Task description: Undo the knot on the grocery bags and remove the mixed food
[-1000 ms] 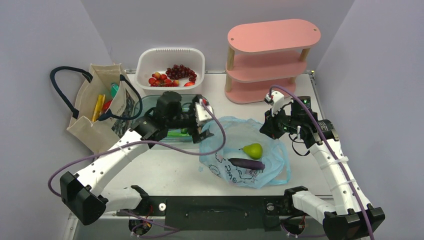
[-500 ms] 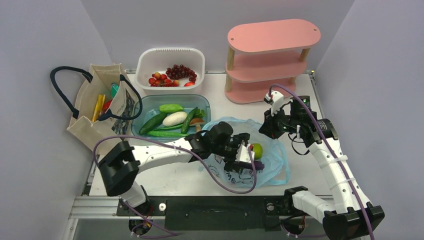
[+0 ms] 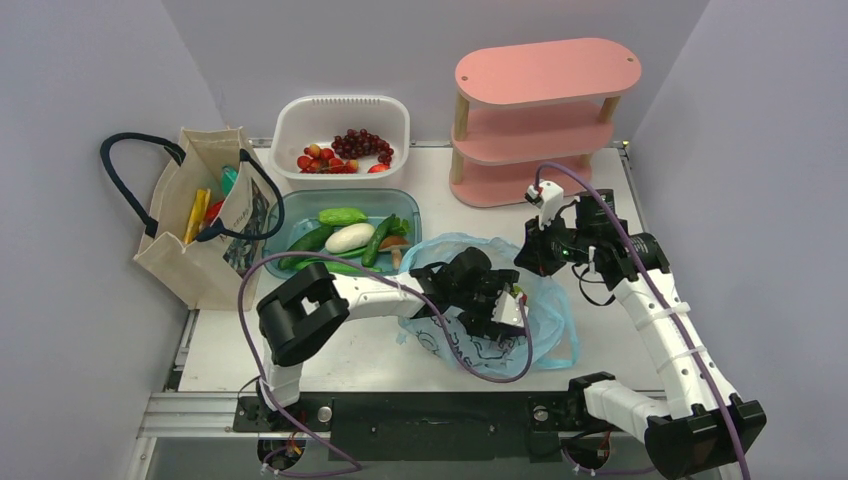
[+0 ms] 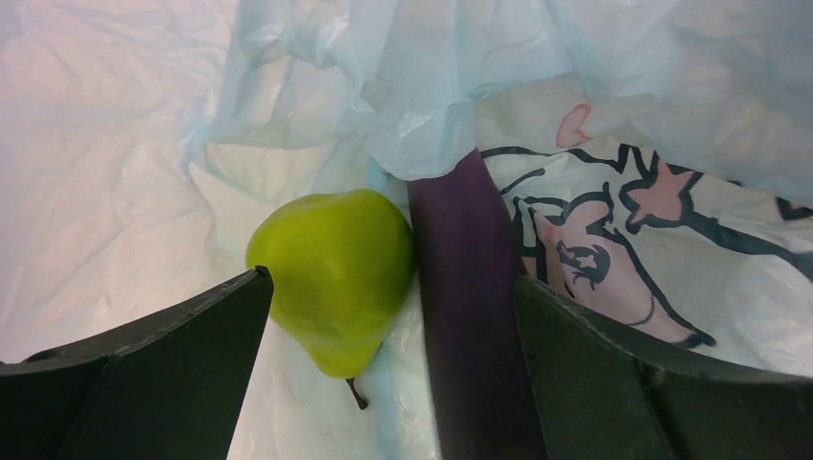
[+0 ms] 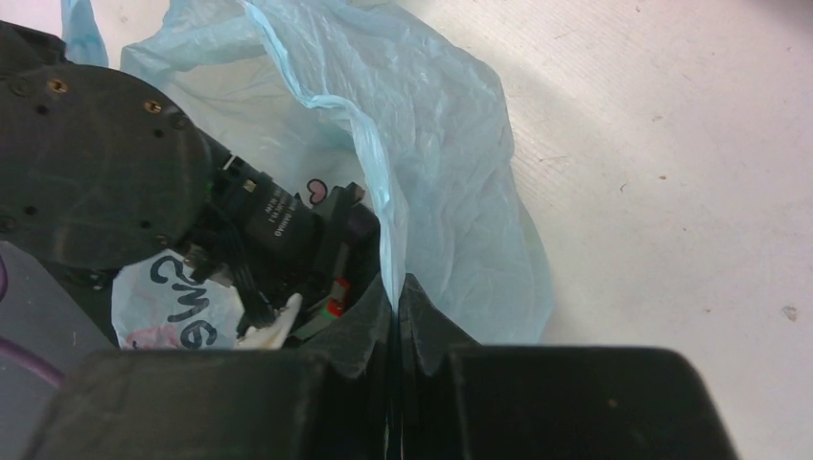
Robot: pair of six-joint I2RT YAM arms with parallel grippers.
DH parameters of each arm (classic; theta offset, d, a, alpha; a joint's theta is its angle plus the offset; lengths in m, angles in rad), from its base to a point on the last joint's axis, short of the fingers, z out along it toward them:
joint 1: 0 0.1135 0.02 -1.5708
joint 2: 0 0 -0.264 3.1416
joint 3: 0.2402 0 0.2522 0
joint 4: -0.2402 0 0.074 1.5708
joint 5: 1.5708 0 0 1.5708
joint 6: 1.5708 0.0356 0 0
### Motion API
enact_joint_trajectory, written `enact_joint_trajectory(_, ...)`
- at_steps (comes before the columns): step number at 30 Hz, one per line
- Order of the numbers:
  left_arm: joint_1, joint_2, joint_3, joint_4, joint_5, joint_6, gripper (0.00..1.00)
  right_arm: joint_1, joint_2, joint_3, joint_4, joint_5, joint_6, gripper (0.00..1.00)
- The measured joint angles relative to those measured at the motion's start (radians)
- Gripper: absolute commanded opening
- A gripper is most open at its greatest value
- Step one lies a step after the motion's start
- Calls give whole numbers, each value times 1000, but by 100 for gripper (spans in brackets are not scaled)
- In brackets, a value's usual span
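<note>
The pear (image 4: pixel 331 264) also lies between my fingers. My left gripper shifts to the left in the top view next, straddles only the eggplant's body (image 4: pixel 481 379) and closes.
The light blue plastic bag (image 3: pixel 555 325) lies open near the table's front, and the knot is out of view. Inside it, a green pear (image 4: pixel 331 264) lies against a purple eggplant (image 4: pixel 465 297). My left gripper (image 4: pixel 391 287) is open, low inside the bag, with one finger outside the pear and the other outside the eggplant. In the top view the left gripper (image 3: pixel 510 308) covers both. My right gripper (image 5: pixel 396 287) is shut on the bag's rim (image 5: pixel 383 192), holding it up at the far right. The canvas tote (image 3: pixel 170 255) stands at the left with snack packets (image 3: pixel 200 212) inside.
A teal tub (image 3: pixel 345 193) of green vegetables sits to the left of the blue bag and a little behind it. A white basket (image 3: pixel 340 100) with grapes and red fruit is behind that. A pink three-tier shelf (image 3: pixel 545 75) stands at the back right. Grey walls close in on both sides.
My left arm swung from above the teal tub to the right and down into the blue bag, still open. My right gripper kept its hold on the rim and stayed almost still.
</note>
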Motion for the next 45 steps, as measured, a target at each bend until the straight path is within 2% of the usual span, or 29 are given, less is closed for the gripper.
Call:
enact_joint_trajectory(16,63,173,174,49,-5,3,97,0,24,0,11,9,5,0)
enact_joint_trajectory(22,69,188,185,59,4,22,97,0,32,0,17,14,5,0)
enact_joint_trajectory(27,68,132,105,69,16,60,97,0,32,0,17,14,2,0)
enact_joint_trajectory(33,68,31,30,-3,21,39,97,0,32,0,17,13,-1,0)
enact_joint_trajectory(40,81,11,13,-43,20,40,96,0,32,0,17,13,-5,0)
enact_joint_trajectory(45,93,-15,-56,-61,17,70,92,0,31,0,17,13,-10,0)
